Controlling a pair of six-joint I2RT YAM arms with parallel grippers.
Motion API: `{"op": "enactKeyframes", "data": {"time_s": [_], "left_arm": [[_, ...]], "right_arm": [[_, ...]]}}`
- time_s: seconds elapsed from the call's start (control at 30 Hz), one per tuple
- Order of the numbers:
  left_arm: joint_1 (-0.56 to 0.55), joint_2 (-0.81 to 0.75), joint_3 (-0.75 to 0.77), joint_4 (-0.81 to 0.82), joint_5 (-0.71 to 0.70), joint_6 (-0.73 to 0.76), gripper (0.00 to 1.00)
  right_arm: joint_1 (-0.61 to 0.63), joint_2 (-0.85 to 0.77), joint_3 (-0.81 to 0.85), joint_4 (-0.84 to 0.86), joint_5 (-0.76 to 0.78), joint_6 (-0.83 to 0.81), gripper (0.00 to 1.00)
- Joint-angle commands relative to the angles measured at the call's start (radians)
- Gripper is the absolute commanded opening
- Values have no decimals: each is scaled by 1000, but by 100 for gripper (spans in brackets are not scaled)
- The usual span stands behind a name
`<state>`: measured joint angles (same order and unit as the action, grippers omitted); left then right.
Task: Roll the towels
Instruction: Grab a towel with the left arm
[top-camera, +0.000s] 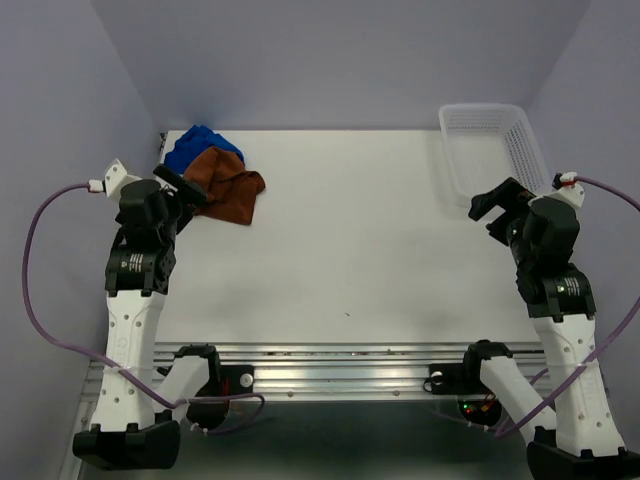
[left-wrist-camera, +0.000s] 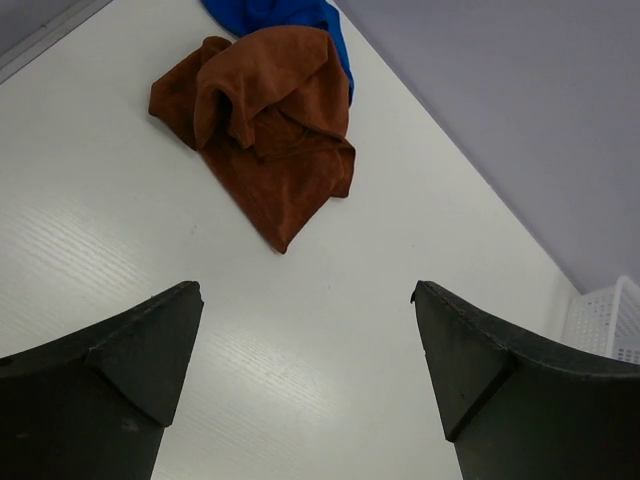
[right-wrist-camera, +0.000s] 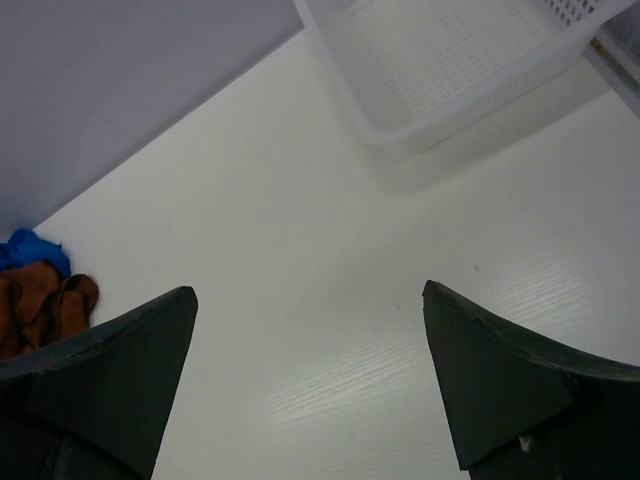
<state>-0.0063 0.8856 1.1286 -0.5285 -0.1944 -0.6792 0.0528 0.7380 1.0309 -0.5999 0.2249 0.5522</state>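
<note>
Next, the left gripper sinks open toward the heap onto the raised fold of the rust-brown towel and closes, since that fold stands above the flat layer.
Two towels lie crumpled in a heap at the table's far left corner. The rust-brown towel (top-camera: 228, 184) (left-wrist-camera: 270, 130) (right-wrist-camera: 40, 305) lies on top and partly covers the blue towel (top-camera: 198, 147) (left-wrist-camera: 275, 14) (right-wrist-camera: 30, 250) behind it. My left gripper (top-camera: 186, 190) (left-wrist-camera: 308, 290) hangs open just left of the heap, above the table, with nothing between its fingers. Far from the towels, my right gripper (top-camera: 493, 213) (right-wrist-camera: 310, 292) stands open and empty at the table's right side, near the basket.
A white plastic mesh basket (top-camera: 486, 150) (right-wrist-camera: 440, 105) (left-wrist-camera: 605, 320) sits at the far right corner of the white table (top-camera: 350, 250). Purple-grey walls close in the back and both sides. The arm bases and a metal rail (top-camera: 340, 370) run along the near edge.
</note>
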Motion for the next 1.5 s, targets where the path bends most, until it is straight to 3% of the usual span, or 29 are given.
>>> {"op": "enactKeyframes", "data": {"time_s": [0.0,0.2,0.5,0.93,1.2,1.23,1.27,1.33,1.37,1.47], "left_arm": [[-1,-25,-26,13,-8,-13,99],[-1,12,-72,25,-48,-17,99],[-1,332,-73,143,-57,-26,99],[86,841,170,269,-20,-11,99],[92,984,302,292,-11,1,97],[97,1012,325,288,-13,-3,85],[98,1024,339,277,-16,-6,58],[103,1047,385,260,-17,-8,28],[103,1050,398,257,-19,-8,2],[103,1018,422,252,19,16,0]], "right_arm": [[-4,0,9,2,22,-31,100],[-4,-5,-32,55,-1,-26,100],[-4,21,-94,153,-93,-50,100],[-4,101,-97,173,-131,-123,100],[-4,124,-101,190,-144,-141,100],[-4,129,-103,190,-141,-141,100],[-4,132,-103,190,-139,-143,100],[-4,135,-103,190,-140,-146,100],[-4,136,-101,189,-142,-147,100],[-4,132,-107,189,-147,-147,100]]}}
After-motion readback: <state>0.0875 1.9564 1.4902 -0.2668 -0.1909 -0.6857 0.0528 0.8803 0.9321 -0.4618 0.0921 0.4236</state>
